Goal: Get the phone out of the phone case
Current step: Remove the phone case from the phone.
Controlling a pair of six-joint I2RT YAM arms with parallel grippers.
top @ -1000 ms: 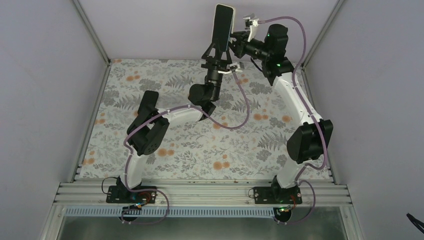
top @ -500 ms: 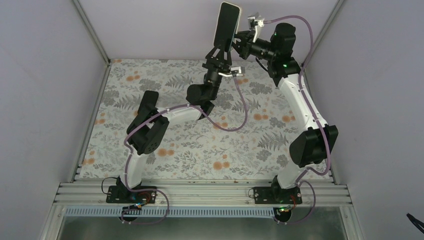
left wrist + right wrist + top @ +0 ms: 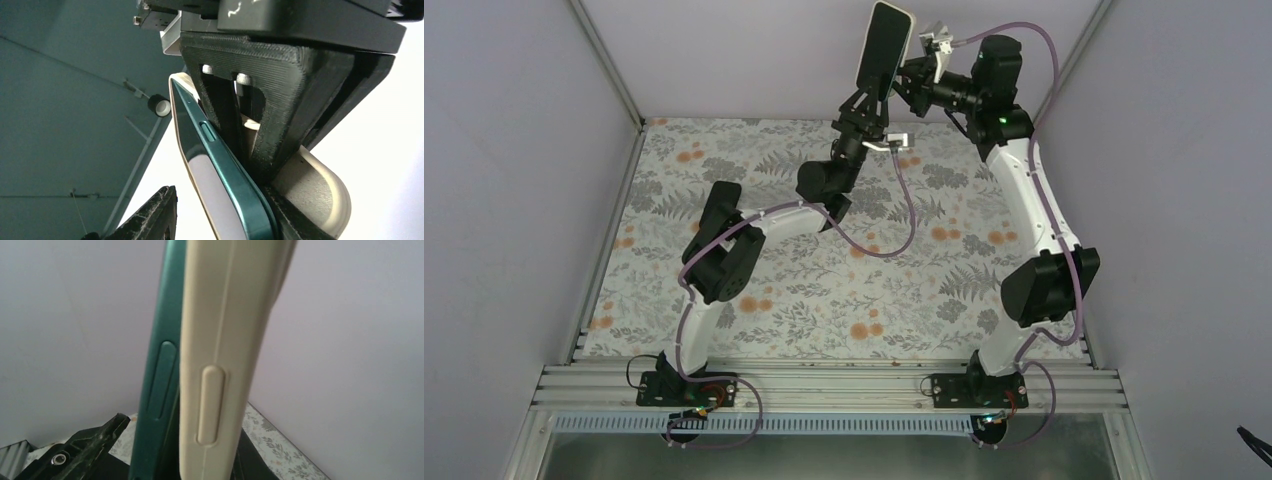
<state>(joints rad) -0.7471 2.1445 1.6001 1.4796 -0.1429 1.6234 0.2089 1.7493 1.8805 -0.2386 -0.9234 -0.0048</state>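
My right gripper should go down and back toward its base to release the cream case, as the open floral table mat is below it that way.
The phone [image 3: 884, 42] stands raised in the air at the back of the cell, tilted a little to the right. My left gripper [image 3: 869, 97] grips its lower end from below. My right gripper [image 3: 909, 78] comes in from the right at the phone's lower half. In the right wrist view the green phone [image 3: 157, 380] and the cream case [image 3: 220, 340] stand edge-on with a dark gap between them. My right gripper [image 3: 215, 460] straddles the case. In the left wrist view my left gripper [image 3: 225, 212] holds the phone [image 3: 225, 160]. The case [image 3: 315, 190] bulges off its back behind a black finger [image 3: 260, 125].
The floral table mat [image 3: 824, 290] lies well below both grippers. Grey enclosure walls stand close on the left [image 3: 514, 200], back and right. The aluminium rail [image 3: 824, 385] with both arm bases runs along the near edge. Purple cables [image 3: 904, 215] loop beside the arms.
Both grippers and the phone have moved together to the right and slightly up. The phone has tipped a little further towards the right.
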